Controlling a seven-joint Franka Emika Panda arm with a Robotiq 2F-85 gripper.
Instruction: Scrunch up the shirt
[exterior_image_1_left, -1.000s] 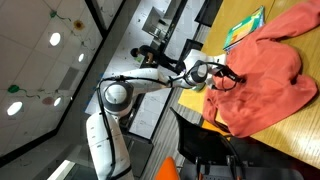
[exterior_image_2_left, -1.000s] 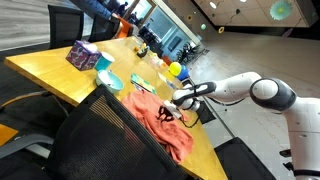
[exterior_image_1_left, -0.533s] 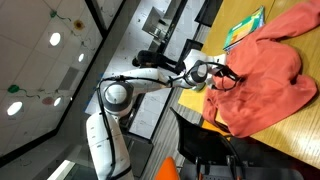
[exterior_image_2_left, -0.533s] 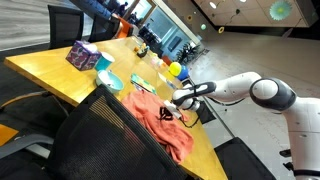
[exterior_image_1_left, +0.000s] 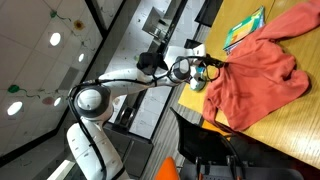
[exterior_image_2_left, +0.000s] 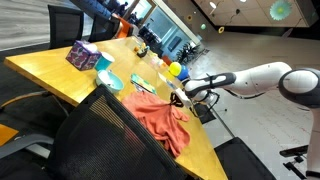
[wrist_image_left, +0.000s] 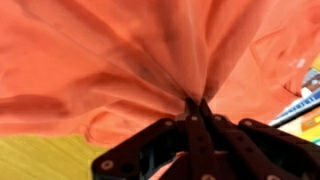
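Note:
My gripper moves its pinch of fabric up and back next, high above the spread shirt, and releases it. Much cloth still lies flat on the tabletop.
The coral shirt (exterior_image_1_left: 260, 75) lies on the wooden table (exterior_image_1_left: 300, 135), with one edge pulled up into a peak. It also shows in an exterior view (exterior_image_2_left: 155, 118), behind a black chair back. My gripper (exterior_image_1_left: 207, 70) is shut on a pinch of the shirt fabric and holds it lifted above the table; it also shows in an exterior view (exterior_image_2_left: 181, 98). In the wrist view the shirt (wrist_image_left: 110, 60) fills the frame and folds converge into the closed jaws (wrist_image_left: 196, 103).
A green-yellow book (exterior_image_1_left: 243, 28) lies beside the shirt. A purple tissue box (exterior_image_2_left: 83, 55), a teal object (exterior_image_2_left: 110, 81) and a yellow ball (exterior_image_2_left: 174, 69) stand on the table. Black chairs (exterior_image_2_left: 95, 140) sit at the near edge.
My gripper has risen and pulled back with the shirt edge in it. The fabric is drawn up and stretched toward the gripper, and the arm has changed its pose.

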